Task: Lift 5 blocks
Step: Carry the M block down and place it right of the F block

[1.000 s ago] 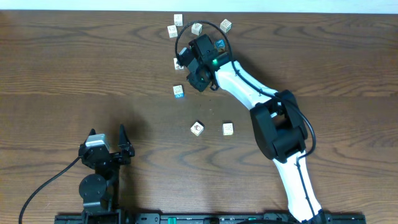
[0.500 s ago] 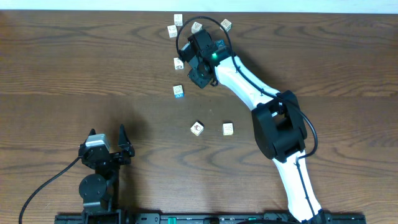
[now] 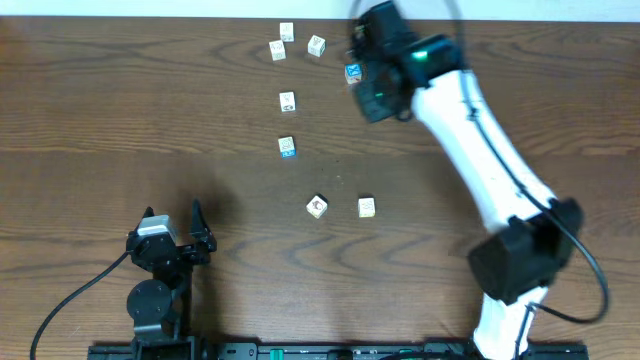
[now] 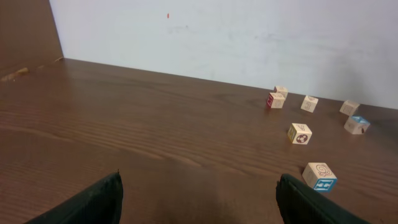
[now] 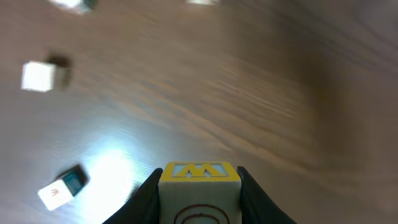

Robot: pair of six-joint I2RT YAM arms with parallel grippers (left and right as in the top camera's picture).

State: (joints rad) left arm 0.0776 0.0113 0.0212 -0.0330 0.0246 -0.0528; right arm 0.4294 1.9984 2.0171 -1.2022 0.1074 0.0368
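Observation:
I need to move the cream block back toward my base with my right gripper next and lower it to the wood (image 3: 395,201) beside the mid-table cube.
My right gripper (image 5: 200,194) is shut on a cream block (image 5: 200,186) with a yellow-framed M on its upper face, held well above the table. From overhead the right arm (image 3: 450,110) reaches to the back of the table, its black head beside a blue-topped block (image 3: 353,72). Other blocks lie on the wood: three at the back (image 3: 287,32) (image 3: 277,49) (image 3: 316,45), one with a light-blue side (image 3: 287,147), and one between them (image 3: 287,101). My left gripper (image 4: 199,205) stands open and empty at the near left.
Two more cubes (image 3: 317,206) (image 3: 366,207) lie mid-table. In the left wrist view a white wall (image 4: 217,37) rises behind the table's far edge, with another cube (image 4: 349,107) in front of it. The right arm hides part of the back right.
The right arm has swung right and risen from among the blocks with the M block held, uncovering the blue-topped block. The left arm has not moved.

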